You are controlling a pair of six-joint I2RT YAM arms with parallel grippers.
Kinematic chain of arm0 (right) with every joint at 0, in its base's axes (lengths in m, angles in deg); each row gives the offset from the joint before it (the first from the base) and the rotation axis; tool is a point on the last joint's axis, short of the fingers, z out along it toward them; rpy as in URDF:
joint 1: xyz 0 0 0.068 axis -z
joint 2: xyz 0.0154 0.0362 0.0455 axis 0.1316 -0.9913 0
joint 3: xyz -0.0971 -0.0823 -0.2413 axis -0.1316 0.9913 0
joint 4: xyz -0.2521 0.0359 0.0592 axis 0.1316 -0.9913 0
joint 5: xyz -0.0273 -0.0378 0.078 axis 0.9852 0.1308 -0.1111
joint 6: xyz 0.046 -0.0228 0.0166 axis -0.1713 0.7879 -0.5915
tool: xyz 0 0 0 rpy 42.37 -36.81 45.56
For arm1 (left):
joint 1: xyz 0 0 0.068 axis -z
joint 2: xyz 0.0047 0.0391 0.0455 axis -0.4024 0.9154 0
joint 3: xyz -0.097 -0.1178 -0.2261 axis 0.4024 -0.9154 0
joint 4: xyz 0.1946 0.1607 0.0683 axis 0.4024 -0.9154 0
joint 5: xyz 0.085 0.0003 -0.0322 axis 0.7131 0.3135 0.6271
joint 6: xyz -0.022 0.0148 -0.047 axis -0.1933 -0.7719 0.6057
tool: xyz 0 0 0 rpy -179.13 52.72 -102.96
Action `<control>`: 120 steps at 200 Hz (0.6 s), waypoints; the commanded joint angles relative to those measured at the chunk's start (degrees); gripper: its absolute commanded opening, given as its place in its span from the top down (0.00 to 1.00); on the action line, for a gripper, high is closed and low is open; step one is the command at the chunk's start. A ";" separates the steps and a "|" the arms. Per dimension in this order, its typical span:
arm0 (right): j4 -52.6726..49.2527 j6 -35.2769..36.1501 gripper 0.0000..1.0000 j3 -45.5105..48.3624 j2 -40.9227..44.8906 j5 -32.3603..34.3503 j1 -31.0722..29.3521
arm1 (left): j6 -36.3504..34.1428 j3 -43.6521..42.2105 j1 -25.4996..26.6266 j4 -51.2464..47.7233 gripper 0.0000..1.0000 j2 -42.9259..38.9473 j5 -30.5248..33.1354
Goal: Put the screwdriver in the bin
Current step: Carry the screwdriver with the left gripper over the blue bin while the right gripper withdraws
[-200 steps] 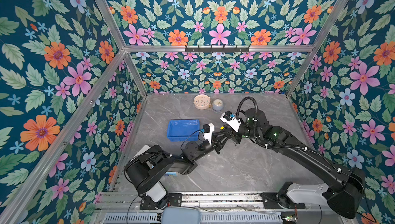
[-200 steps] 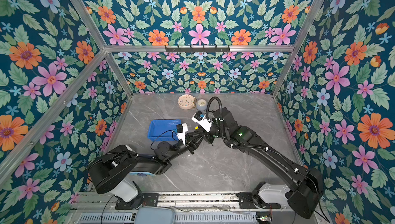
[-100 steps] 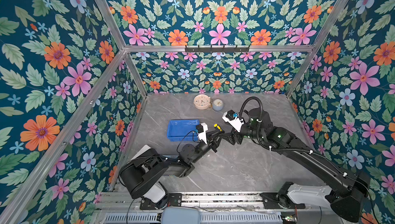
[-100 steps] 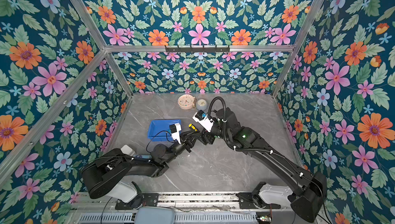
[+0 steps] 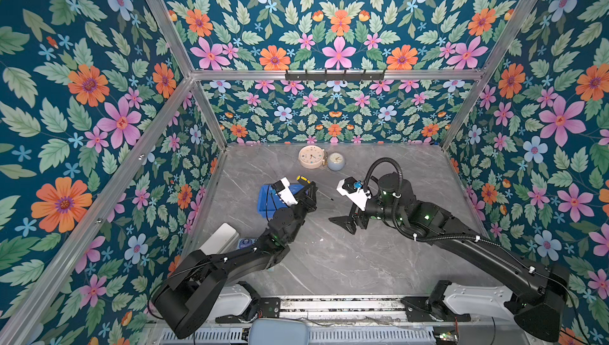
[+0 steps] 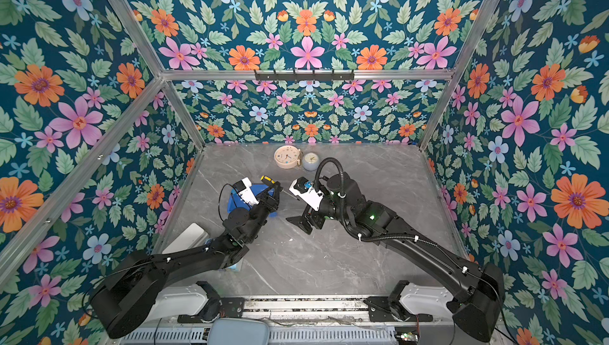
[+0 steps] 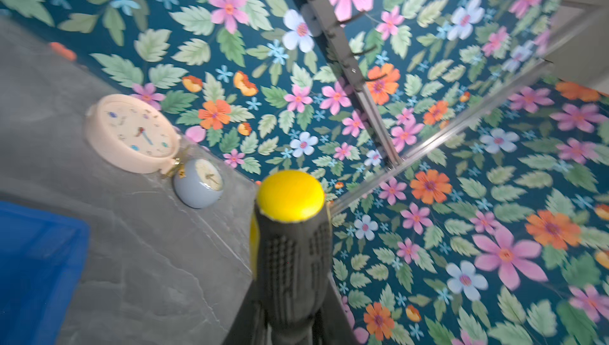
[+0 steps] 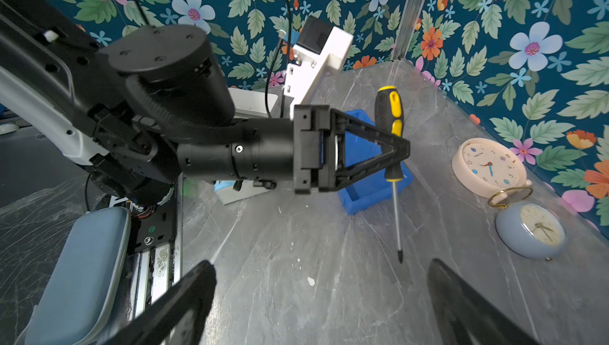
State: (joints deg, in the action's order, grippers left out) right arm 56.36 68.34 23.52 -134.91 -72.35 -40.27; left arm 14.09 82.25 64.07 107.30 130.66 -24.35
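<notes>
My left gripper swings sideways over the blue bin [image 5: 265, 202] [image 7: 33, 261] next and down into it, tilting downward, to release the screwdriver, whose stem hangs outside the bin's rim.
The screwdriver [image 5: 304, 181], with a black-and-yellow handle and a thin shaft, hangs above the table by the right end of the blue bin [image 5: 265, 202]. My left gripper [image 5: 310, 192] is shut on the lower part of its handle. The right wrist view shows this grip [image 8: 400, 149], the handle [image 8: 390, 112] and the bin [image 8: 369, 188] behind. In the left wrist view the handle [image 7: 293, 244] stands up between the jaws, with the bin [image 7: 33, 261] beside it. My right gripper [image 5: 347, 220] [image 8: 321, 297] stands open and empty, apart to the right of the shaft's tip.
A cream alarm clock [image 5: 311, 156] and a smaller blue-grey clock [image 5: 335, 161] stand at the back wall. A white box [image 5: 220, 238] and a light-blue pack [image 5: 247, 243] lie at the left, partly under my left arm. Flowered walls enclose the grey table [image 5: 329, 261].
My right gripper has opened, let go of the screwdriver and stayed close to where it was. My left gripper, still shut on the screwdriver, has carried it left towards the bin.
</notes>
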 commanded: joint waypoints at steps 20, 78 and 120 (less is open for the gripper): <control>3.17 2.14 0.01 -0.88 -1.92 2.16 -2.23 | 11.65 4.36 -6.27 -27.69 1.00 -3.68 3.21; 4.07 1.90 0.01 -2.55 -5.54 1.65 -3.79 | 23.07 8.79 -10.85 -40.27 1.00 -2.06 9.70; 4.01 1.97 0.01 -3.49 -7.15 1.37 -4.28 | 31.42 14.60 -14.92 -44.93 1.00 6.31 10.03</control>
State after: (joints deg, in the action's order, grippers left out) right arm 58.63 69.63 20.81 -141.44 -70.84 -44.36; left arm 38.49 94.64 50.74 66.14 133.78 -15.57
